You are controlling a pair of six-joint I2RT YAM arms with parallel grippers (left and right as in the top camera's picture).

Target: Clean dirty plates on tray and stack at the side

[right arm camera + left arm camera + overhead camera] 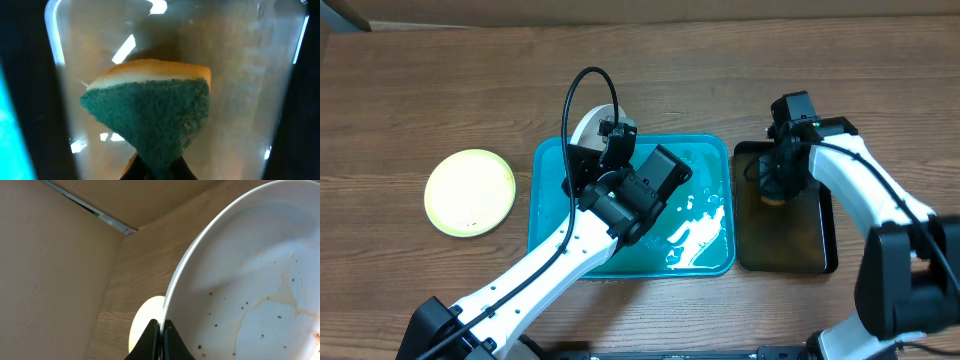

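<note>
The bottom of the black tray is below my right gripper, so my right gripper needs to go down onto it next and let go of the green and yellow sponge [150,110] there.
My left gripper [161,335] is shut on the rim of a white plate [250,285], which carries brown smears and specks, and holds it tilted above the back left of the teal tray [705,150]. The same plate [592,122] shows partly behind the arm in the overhead view. A pale yellow-green plate [470,191] lies on the table to the left of the tray, and also shows in the left wrist view [145,325]. My right gripper [159,170] is shut on a green and yellow sponge [150,110] above the black tray [800,235]. A third plate is not in view.
The teal tray holds a wet, foamy film [695,230] at its right. The black tray stands right of the teal tray. The left arm [570,250] crosses the teal tray's front left part.
</note>
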